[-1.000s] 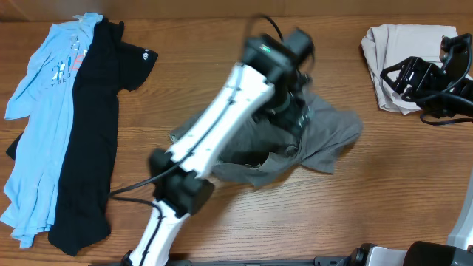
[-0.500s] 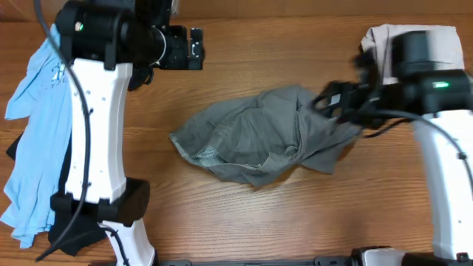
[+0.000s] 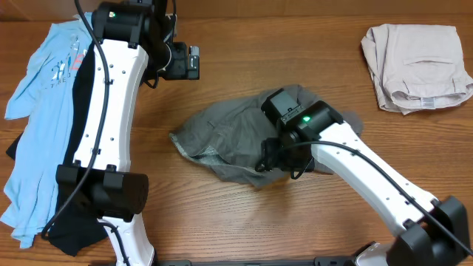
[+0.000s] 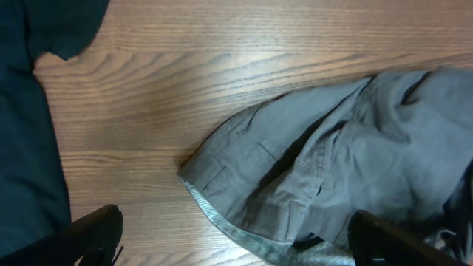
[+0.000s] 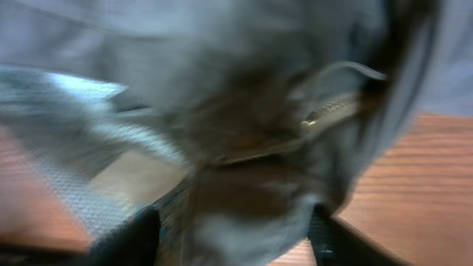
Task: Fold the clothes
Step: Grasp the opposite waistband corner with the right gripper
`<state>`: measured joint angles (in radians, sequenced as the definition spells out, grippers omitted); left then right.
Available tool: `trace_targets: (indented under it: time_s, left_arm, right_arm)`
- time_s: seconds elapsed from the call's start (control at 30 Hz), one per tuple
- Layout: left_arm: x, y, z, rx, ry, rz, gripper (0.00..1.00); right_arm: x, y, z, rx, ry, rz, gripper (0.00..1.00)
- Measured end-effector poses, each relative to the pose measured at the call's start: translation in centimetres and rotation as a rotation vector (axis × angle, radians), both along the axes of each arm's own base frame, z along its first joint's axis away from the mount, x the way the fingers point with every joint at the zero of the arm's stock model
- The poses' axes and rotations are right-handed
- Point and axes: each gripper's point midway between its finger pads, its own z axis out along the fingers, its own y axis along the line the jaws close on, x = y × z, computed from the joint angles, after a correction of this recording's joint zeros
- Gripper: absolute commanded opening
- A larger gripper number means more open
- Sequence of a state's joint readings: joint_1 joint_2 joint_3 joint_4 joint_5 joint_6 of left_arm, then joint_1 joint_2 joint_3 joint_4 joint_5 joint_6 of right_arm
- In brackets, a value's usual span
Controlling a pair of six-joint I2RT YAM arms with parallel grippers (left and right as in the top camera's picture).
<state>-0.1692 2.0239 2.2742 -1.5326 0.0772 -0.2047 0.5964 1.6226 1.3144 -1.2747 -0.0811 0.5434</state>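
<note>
My left gripper should next lower its open fingers back onto the shorts' pointed corner, because that corner sticks out onto bare wood below my left gripper and back from it.
The grey-olive shorts lie crumpled mid-table, with pale speckled lining showing at their front edge. My right gripper is above the shorts' front edge. In the blurred right wrist view its jaws stand apart with bunched grey cloth between them. My left gripper hangs high over bare wood at the back left, open and empty, and looks down on the shorts. The light-blue shirt and black T-shirt lie at the left. The beige shorts lie folded at the back right.
The left arm stretches over the black T-shirt, whose edge shows in the left wrist view. The right arm crosses the front right of the wooden table.
My left arm swung from over the shorts to the back left. My right arm came in from the right side and moved left across the shorts to their front edge.
</note>
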Motion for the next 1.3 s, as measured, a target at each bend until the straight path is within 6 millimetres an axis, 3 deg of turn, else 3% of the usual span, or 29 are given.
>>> trace_targets:
  time_s: [0.03,0.07,0.17,0.33,0.5,0.8,0.9,1.07,1.3]
  left_arm:
    - [-0.1,0.0,-0.5,0.003,0.015,0.0,1.0]
    - [-0.2,0.0,-1.0,0.005,0.027,0.0,1.0]
    - [-0.7,0.2,-2.3,0.014,0.068,0.0,1.0]
    - [-1.7,0.3,-4.4,0.027,0.136,0.0,1.0]
    - [-3.2,0.6,-6.7,0.042,0.223,-0.001,1.0]
    - [-8.0,1.2,-11.1,0.071,0.443,-0.049,0.98]
    - [-8.9,1.4,-13.5,0.076,0.482,-0.053,0.98]
    - [-7.7,2.5,-17.0,0.052,0.434,-0.005,1.0]
    - [-5.4,3.8,-19.4,0.0,0.328,-0.005,0.98]
  right_arm:
    - [-0.2,-0.8,-0.5,-0.05,0.016,-0.025,0.34]
    - [-0.5,-1.8,-0.9,-0.105,0.027,-0.048,0.22]
    - [-1.1,-3.6,-1.9,-0.19,0.036,-0.099,0.11]
    - [-3.0,-5.4,-4.5,-0.267,0.085,-0.161,0.04]
    - [-4.5,-5.8,-6.2,-0.267,0.134,-0.194,0.04]
    - [-3.3,-4.6,-6.6,-0.204,0.095,-0.207,0.09]
    - [-2.8,-4.6,-6.7,-0.188,0.088,-0.204,0.09]
    - [-2.2,-4.9,-6.8,-0.171,0.079,-0.189,0.12]
    - [-1.9,-4.9,-6.8,-0.162,0.071,-0.171,0.12]
